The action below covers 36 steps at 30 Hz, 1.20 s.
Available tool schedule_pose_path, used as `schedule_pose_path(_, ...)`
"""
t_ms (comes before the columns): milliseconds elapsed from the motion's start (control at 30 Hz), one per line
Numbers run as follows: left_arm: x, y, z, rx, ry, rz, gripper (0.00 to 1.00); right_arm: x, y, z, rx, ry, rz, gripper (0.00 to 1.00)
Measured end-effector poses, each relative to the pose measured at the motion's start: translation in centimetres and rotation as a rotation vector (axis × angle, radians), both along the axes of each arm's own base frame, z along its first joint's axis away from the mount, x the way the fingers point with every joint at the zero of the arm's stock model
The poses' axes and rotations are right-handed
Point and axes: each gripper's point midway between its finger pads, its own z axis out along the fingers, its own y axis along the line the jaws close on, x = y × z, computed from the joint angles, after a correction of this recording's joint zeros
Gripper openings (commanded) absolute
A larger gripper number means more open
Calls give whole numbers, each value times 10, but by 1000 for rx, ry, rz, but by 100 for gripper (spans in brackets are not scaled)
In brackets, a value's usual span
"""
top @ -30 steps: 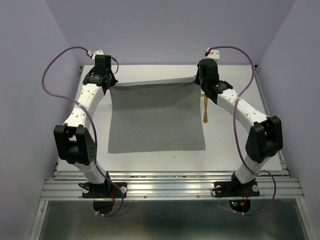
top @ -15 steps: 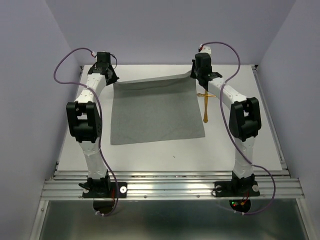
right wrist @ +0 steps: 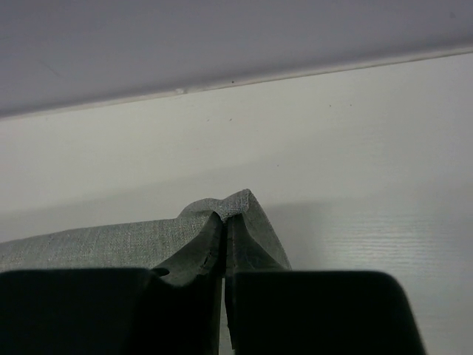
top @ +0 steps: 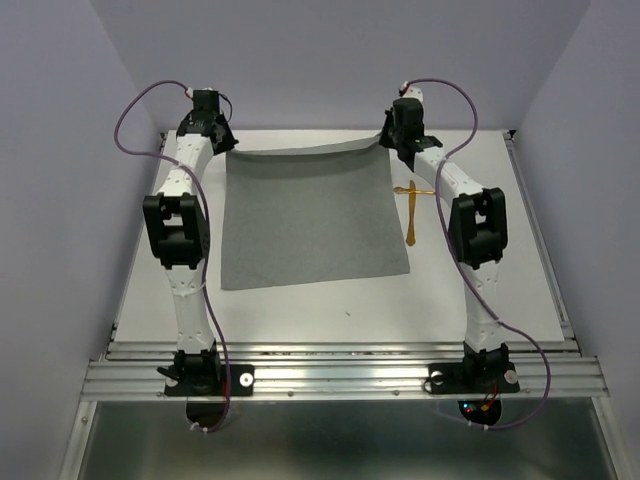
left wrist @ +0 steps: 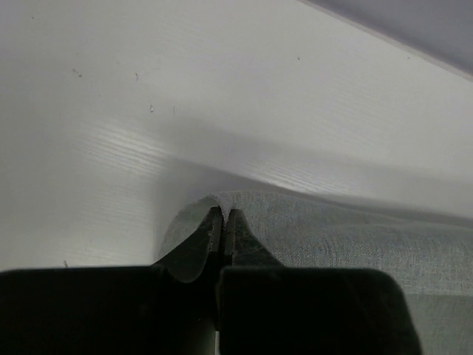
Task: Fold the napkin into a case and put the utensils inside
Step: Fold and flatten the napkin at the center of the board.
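The napkin's near corner by the utensils lies below and back from my right gripper, which should next move back and down and release the napkin's pinched corner there.
The grey napkin lies spread in the middle of the white table, its far edge lifted and stretched between both arms. My left gripper is shut on the far left corner; in the left wrist view the cloth peeks out between the closed fingertips. At the far right corner my right gripper is shut too, with the pinched corner bunched above the tips. The golden utensils lie crossed on the table just right of the napkin, under the right arm. No folded case shows.
The white table ends at a metal rail at the near edge. Lilac walls close the back and both sides. Both arms stretch far back, with purple cables looping above their wrists.
Both arms have reached further toward the back wall with the napkin's far corners, dragging the cloth back and letting its far edge sag slightly. The utensils have not moved.
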Motion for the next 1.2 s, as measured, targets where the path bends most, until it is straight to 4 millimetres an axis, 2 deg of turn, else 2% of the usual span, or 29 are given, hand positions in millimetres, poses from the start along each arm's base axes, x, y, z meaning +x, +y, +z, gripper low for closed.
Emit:
schedule_pose_path(133, -5, -2, -5, -6, 14, -11, 0, -8, 0, -9, 25, 36, 18, 1)
schedule_pose_path(200, -17, -2, -15, -9, 47, -12, 0, -19, 0, -16, 34, 65, 23, 1)
schedule_pose_path(333, -61, -4, -30, -26, 118, -7, 0, -57, -7, -24, 48, 137, 30, 1)
schedule_pose_path(433, -95, -6, -31, -43, 151, -6, 0, -85, -9, -19, 75, 159, 43, 1)
schedule_pose_path(533, -128, -7, -30, -58, 161, 1, 0, -122, -12, -18, 110, 189, 56, 1)
schedule_pose_path(633, -153, -9, -24, -67, 153, 6, 0, -153, -13, -29, 137, 235, 70, 1)
schedule_pose_path(833, -218, -15, -34, -107, 179, 33, 0, -210, -14, -58, 203, 345, 88, 1)
schedule_pose_path(1033, -267, -17, -48, -136, 224, 83, 0, -246, -10, -59, 248, 381, 109, 1)
schedule_pose_path(1200, -287, -15, -43, -153, 212, 127, 0, -269, -4, -56, 272, 384, 133, 1)
